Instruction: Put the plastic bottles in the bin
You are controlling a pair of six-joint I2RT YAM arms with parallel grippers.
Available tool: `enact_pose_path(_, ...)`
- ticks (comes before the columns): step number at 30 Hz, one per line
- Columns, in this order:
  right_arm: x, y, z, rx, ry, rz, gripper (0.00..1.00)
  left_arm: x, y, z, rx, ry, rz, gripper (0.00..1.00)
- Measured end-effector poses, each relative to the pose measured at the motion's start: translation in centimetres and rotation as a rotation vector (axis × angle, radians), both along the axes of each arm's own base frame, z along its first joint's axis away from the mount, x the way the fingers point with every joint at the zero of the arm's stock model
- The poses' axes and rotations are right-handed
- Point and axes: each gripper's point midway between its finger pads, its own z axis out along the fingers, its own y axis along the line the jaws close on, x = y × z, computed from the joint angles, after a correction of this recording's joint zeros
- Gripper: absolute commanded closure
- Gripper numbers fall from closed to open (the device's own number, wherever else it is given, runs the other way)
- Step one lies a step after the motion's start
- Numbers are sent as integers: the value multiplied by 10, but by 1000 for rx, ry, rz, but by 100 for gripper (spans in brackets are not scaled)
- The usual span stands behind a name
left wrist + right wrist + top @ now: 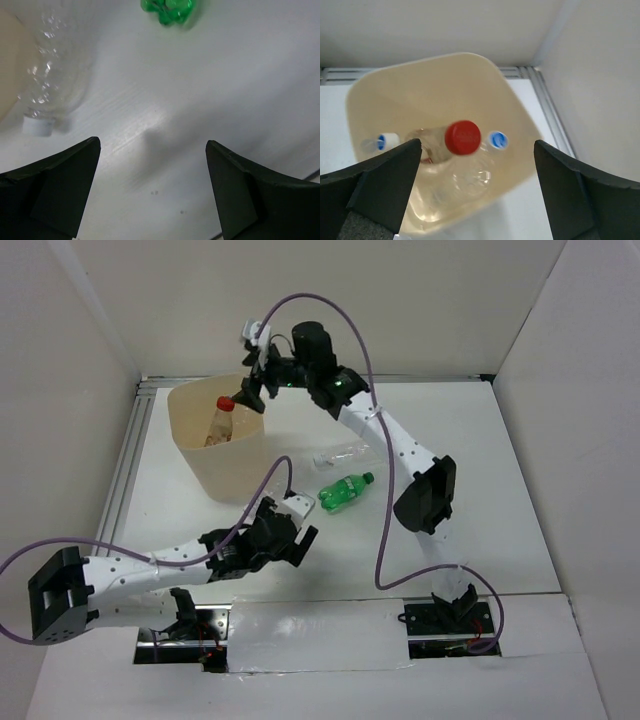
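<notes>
Next, my left gripper moves outward and down to the clear bottle beside the bin's outer side and lowers open fingers onto the bottle's body.
The beige bin stands at the back left of the table. My right gripper hangs open over its far rim. From the right wrist view, a clear bottle with a red cap sits inside the bin, below the spread jaws of the right gripper and touching neither. Two blue-and-white caps show beside it. A green bottle and a clear bottle lie on the table. My left gripper is open and empty, low over the table near the green bottle.
In the left wrist view another clear bottle with a white cap lies next to the bin wall, left of the left gripper. White walls enclose the table; a metal rail runs along its left edge.
</notes>
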Motion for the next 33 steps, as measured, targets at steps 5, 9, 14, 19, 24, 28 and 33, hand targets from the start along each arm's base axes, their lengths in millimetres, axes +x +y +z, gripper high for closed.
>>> enact_pose_path(5,57,-86,26,27,23,-221,72,43,-6,20,31,-65,27,1)
enact_pose_path(9,100,-223,28,28,97,-483,82,87,-5,34,62,-112,58,1)
enact_pose_path(14,93,-382,-28,-34,276,-733,41,138,-6,31,153,-135,93,2)
enact_pose_path(19,19,-394,-122,-109,517,-684,26,164,-9,14,272,-143,104,2)
enact_pose_path(24,-48,-385,-175,-142,657,-612,22,180,-10,-7,377,-139,129,2)
enact_pose_path(28,-52,-391,-168,-117,639,-609,16,188,-4,-20,439,-127,157,1)
enact_pose_path(33,-54,-396,-162,-105,604,-587,3,198,0,-30,491,-121,180,3)
